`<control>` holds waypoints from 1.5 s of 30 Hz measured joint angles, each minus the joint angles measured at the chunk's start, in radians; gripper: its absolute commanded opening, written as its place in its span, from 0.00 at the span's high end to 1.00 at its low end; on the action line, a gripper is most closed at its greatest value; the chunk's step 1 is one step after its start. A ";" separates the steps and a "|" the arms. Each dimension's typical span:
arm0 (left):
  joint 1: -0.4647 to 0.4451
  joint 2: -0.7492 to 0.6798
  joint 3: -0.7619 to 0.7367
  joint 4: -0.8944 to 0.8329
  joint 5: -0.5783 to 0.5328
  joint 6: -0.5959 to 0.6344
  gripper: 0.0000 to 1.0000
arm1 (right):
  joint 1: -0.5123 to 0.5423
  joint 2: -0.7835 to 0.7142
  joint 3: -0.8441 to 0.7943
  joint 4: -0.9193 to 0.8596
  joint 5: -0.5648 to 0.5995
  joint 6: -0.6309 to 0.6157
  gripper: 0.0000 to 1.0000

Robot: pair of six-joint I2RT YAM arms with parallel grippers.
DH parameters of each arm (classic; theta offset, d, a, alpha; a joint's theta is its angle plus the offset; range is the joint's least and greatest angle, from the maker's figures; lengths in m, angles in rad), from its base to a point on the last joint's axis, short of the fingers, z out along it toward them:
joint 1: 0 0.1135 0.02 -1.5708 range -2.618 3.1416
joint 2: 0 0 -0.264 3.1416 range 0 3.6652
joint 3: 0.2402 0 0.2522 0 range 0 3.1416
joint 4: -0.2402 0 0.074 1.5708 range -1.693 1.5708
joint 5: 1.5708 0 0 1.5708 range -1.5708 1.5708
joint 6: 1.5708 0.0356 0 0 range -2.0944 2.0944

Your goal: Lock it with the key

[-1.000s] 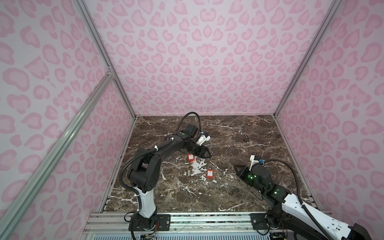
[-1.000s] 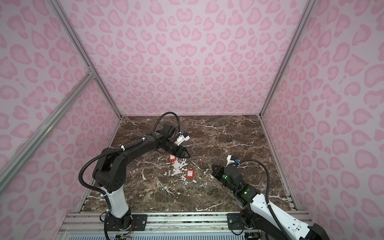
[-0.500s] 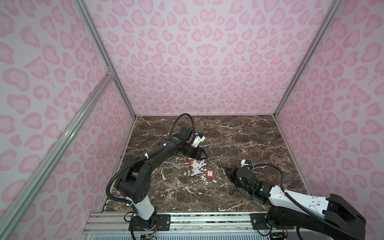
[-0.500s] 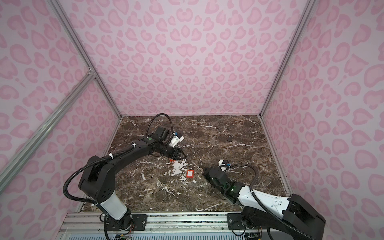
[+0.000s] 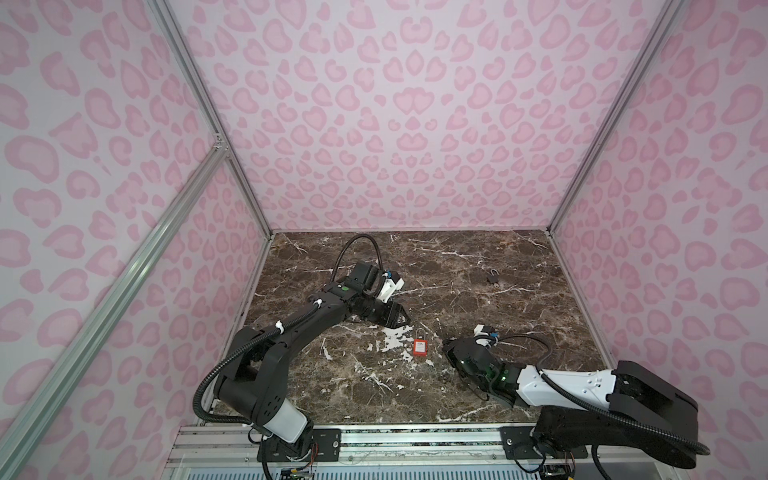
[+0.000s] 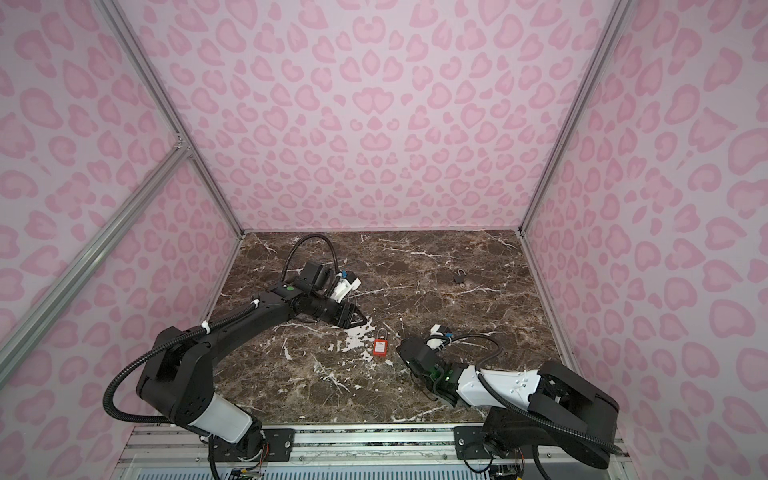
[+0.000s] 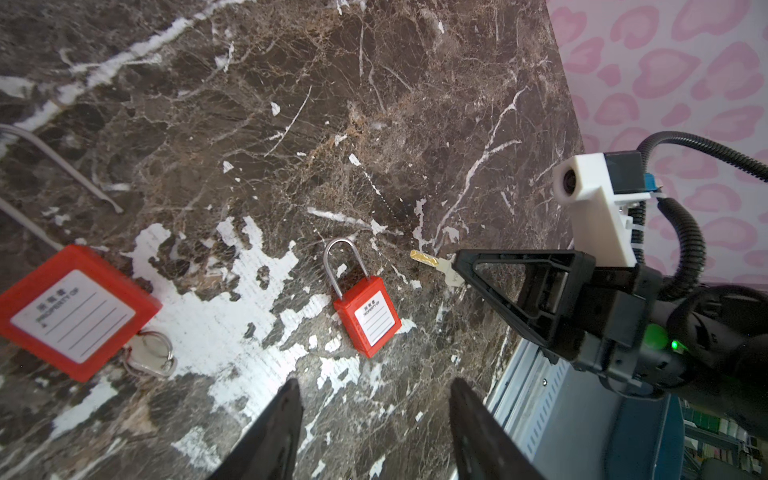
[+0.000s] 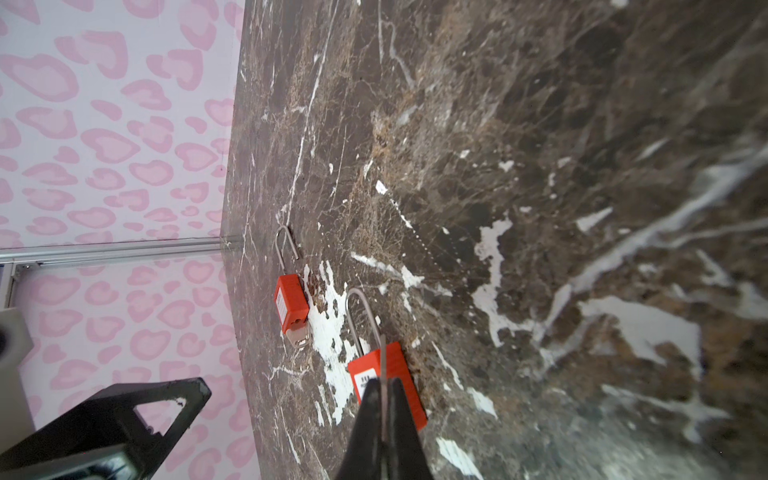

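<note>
The red padlock lies across the gap, just beyond my right gripper's fingers. My right gripper needs to go down close to it and release the key on the marble alongside (image 5: 432, 346) (image 8: 421, 374).
A red padlock (image 5: 420, 347) (image 7: 368, 320) with a steel shackle lies on the marble table (image 5: 457, 266). My right gripper (image 5: 445, 347) (image 8: 384, 380) sits low beside it, shut on the key (image 7: 428, 259). The key's brass blade sticks out from the fingertips, next to the padlock and apart from it. Another red padlock (image 7: 75, 316) (image 8: 291, 303), with a key and ring in its base, lies close by. In both top views my left gripper (image 5: 401, 322) (image 7: 374, 382) hovers over it and hides it. The left gripper is open and holds nothing.
A small dark padlock (image 5: 493, 276) (image 6: 459, 276) lies apart at the back right of the table. Pink patterned walls (image 5: 395, 124) close in three sides. A metal rail (image 5: 374, 440) runs along the front edge, where both arm bases stand.
My right arm has dropped low and reached left with the key, up to the near red padlock. My left gripper has shifted slightly forward, covering the far red padlock.
</note>
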 measured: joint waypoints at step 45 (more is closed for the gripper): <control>0.008 -0.030 -0.042 0.041 0.004 -0.012 0.42 | -0.022 0.182 0.039 0.111 -0.082 0.078 0.51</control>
